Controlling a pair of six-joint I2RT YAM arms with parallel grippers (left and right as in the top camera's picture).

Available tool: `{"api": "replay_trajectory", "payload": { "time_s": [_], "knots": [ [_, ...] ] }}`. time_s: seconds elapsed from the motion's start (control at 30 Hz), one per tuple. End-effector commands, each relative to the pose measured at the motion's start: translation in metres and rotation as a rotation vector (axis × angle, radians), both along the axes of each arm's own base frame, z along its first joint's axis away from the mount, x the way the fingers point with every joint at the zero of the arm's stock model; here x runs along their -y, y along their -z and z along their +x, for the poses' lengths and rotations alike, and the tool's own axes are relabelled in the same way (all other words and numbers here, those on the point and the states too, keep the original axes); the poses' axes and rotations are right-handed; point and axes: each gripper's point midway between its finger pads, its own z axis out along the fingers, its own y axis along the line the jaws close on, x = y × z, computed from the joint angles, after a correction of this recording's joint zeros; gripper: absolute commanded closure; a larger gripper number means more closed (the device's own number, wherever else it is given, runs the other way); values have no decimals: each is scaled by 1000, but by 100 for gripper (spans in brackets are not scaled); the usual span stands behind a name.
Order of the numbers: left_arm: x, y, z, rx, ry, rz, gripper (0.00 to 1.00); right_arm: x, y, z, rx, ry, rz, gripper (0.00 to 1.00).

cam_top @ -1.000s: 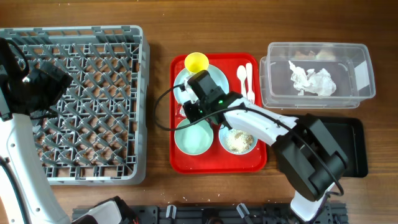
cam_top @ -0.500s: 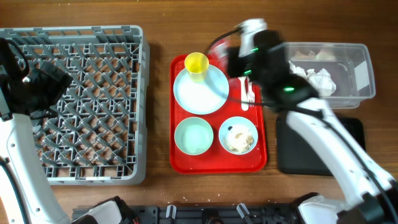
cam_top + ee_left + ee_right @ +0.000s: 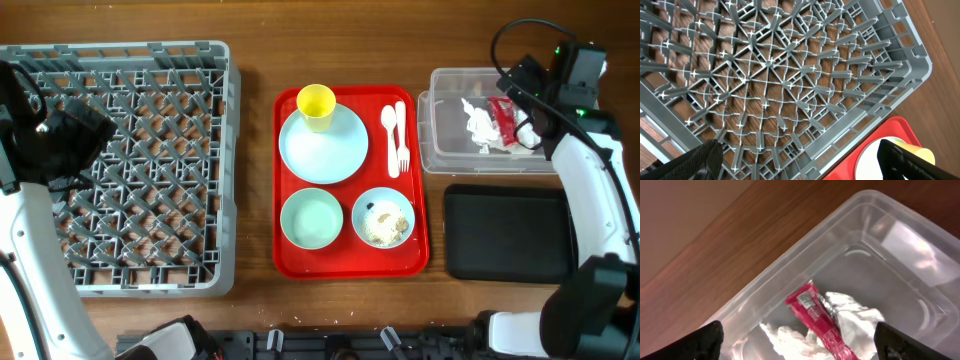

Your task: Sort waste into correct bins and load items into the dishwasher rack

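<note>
The yellow cup, with its opening up, stands to the right of my left gripper in the overhead view, so I will swing there and lower onto the yellow cup's spoon-side rim [image 3: 333, 102] [image 3: 930, 159].
My right gripper [image 3: 530, 105] [image 3: 800, 347] hangs open over the clear tub [image 3: 440, 160] [image 3: 765, 275]. The red sauce packet [image 3: 503, 120] [image 3: 817, 317] lies loose inside, on the crumpled white napkin [image 3: 480, 125] [image 3: 855, 320]. The red tray [image 3: 290, 255] carries a yellow cup [image 3: 316, 102], a pale blue plate [image 3: 322, 150], an empty bowl [image 3: 312, 218], a bowl with rice scraps [image 3: 383, 220], a white spoon [image 3: 389, 125] and a fork [image 3: 401, 140]. My left gripper [image 3: 85, 135] [image 3: 800, 165] is open and empty above the grey dishwasher rack [image 3: 115, 60] [image 3: 770, 75].
The shallow black tray [image 3: 510, 235] sits just in front of the clear tub, under my right arm. The rack fills the left side of the table. In the left wrist view the red tray's corner [image 3: 890, 130] shows past the rack's edge.
My right gripper swung from the plate on the red tray over to the clear tub and opened. The red packet now lies in the tub. The left arm has not moved.
</note>
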Motion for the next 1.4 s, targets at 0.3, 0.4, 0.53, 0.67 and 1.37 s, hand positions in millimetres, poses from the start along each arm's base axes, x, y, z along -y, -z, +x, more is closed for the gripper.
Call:
{"api": "replay_trajectory", "payload": {
  "time_s": [0.3,0.4,0.53,0.67,1.37],
  "knots": [
    [-2,-4,1,15,-14,1,0,26,-86,-120,-31,193,-203,1],
    [-2,-4,1,15,-14,1,0,29,-83,-127,-64,210,-219,0],
    [-2,-4,1,15,-14,1,0,51,-80,-143,-49,385,-155,0],
    [-2,-4,1,15,-14,1,0,61,-69,-159,-87,451,-89,0],
    [304,-8,78,270,976,-29,0,61,-69,-159,-87,451,-89,0]
  ]
}}
